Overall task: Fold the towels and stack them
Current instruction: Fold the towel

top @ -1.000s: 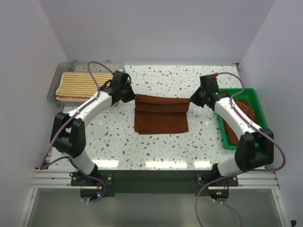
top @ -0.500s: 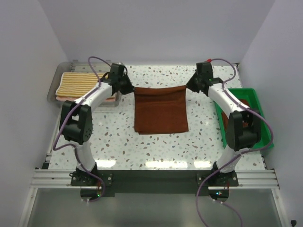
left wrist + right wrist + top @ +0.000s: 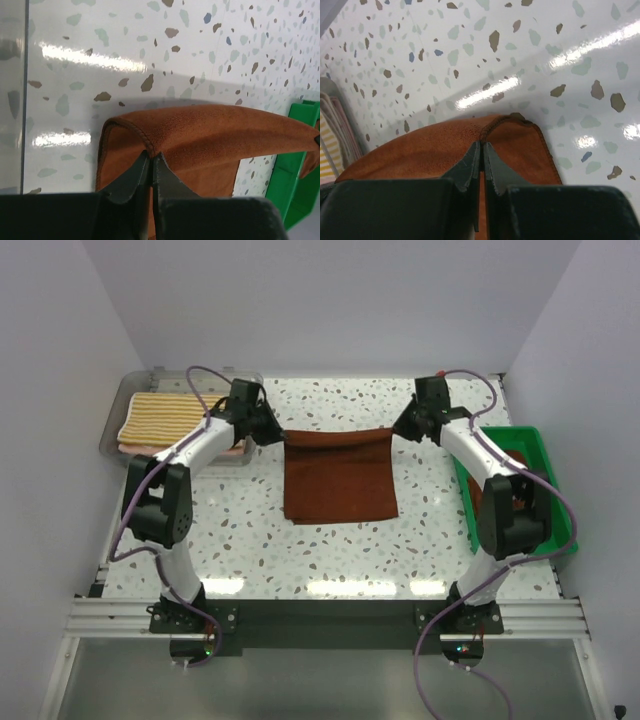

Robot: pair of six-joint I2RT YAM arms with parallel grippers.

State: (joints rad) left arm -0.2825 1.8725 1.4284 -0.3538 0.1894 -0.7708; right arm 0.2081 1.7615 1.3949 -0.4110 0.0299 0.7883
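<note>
My left gripper draws the towel's pinched hem back and down onto the towel's near tray-side corner [image 3: 291, 517] next and releases. That corner lies flat, back and below it.
A brown towel [image 3: 338, 478] lies spread on the speckled table, its far edge lifted off the surface. My left gripper [image 3: 276, 430] is shut on the far left corner, seen in the left wrist view [image 3: 151, 156] pinching the hem. My right gripper [image 3: 398, 429] is shut on the far right corner, seen in the right wrist view [image 3: 482, 145]. The towel [image 3: 220, 135] hangs stretched between the two grippers, and it fills the lower part of the right wrist view [image 3: 425, 150]. A folded yellow striped towel [image 3: 165, 418] lies in the clear tray [image 3: 112, 436] at the far left.
A green bin [image 3: 550, 470] at the right edge holds another brown towel [image 3: 524, 476]; its rim shows in the left wrist view [image 3: 280, 180]. The folded stack's edge shows at the left of the right wrist view [image 3: 332, 125]. White walls enclose the table.
Both grippers have carried the towel's folded edge away from the arm bases to the far side, opening the towel out longer. In the last half second they moved little.
</note>
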